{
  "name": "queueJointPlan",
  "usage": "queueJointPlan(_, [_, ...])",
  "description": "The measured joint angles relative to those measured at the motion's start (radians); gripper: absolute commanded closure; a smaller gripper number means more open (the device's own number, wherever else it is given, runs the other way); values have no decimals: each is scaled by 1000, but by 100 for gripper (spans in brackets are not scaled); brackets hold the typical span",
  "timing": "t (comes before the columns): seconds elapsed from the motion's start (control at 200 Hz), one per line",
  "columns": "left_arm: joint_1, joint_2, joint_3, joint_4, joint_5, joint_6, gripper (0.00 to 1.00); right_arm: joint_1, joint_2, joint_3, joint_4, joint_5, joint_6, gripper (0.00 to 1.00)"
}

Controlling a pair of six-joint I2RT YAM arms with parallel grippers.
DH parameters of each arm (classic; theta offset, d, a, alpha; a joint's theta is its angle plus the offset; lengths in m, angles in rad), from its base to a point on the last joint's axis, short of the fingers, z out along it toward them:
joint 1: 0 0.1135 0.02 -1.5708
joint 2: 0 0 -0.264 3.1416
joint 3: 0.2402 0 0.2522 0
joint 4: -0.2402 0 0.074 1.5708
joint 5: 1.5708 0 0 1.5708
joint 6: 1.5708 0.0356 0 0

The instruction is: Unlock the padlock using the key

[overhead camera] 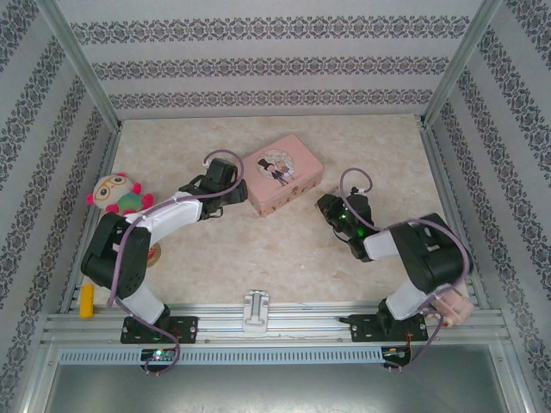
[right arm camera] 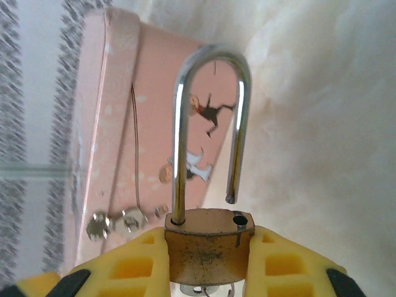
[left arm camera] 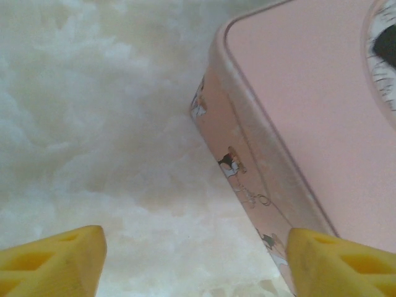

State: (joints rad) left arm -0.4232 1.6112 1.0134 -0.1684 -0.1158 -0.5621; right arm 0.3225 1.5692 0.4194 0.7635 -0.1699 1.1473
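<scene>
The shackle [right arm camera: 210,62] is already open, so my right gripper will next go down and slightly back to the bare tabletop below it and release the brass body.
My right gripper [right arm camera: 209,250] is shut on the brass body of the padlock [right arm camera: 209,241], its yellow fingers [right arm camera: 124,266] pressing both sides. The silver shackle [right arm camera: 210,62] stands raised; its right leg hangs free above its hole and the left leg stays in the body. A bit of silvery metal with a ring, which looks like the head of the key [right arm camera: 207,289], shows under the padlock. From above, the right gripper [overhead camera: 330,206] sits right of the pink tin. My left gripper [left arm camera: 197,260] is open over bare table at the tin's corner, holding nothing; it [overhead camera: 227,198] lies left of the tin.
The pink tin [overhead camera: 281,176] lies mid-table between the arms, with its side [left arm camera: 247,179] close to my left fingers. A plush toy [overhead camera: 116,194] sits at the left. A yellow block [overhead camera: 87,301] and a white fixture [overhead camera: 257,310] sit on the near rail. Patterned walls enclose the table.
</scene>
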Motion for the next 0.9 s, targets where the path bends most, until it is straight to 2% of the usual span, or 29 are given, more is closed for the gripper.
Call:
queueJointPlan(0.07, [2,-35,-3,0,8,-8,0,0,-95,50,-226,-11,-90,100])
queueJointPlan(0.225, [10,-97,-10,0,35,-36,1,-9,-230,222,-697,-3,-324,100])
queueJointPlan(0.405, [13,-116,-26,8,100,-90,1,-46,-233,352,-1035,2,-564,100])
queueJointPlan(0.655, [13,-100,-28,60,205,-154,1,-50,-38,484,-1263,-30,-796,100])
queueJointPlan(0.899, [13,-90,-54,98,248,-191,1,-31,101,578,-1356,-37,-910,86])
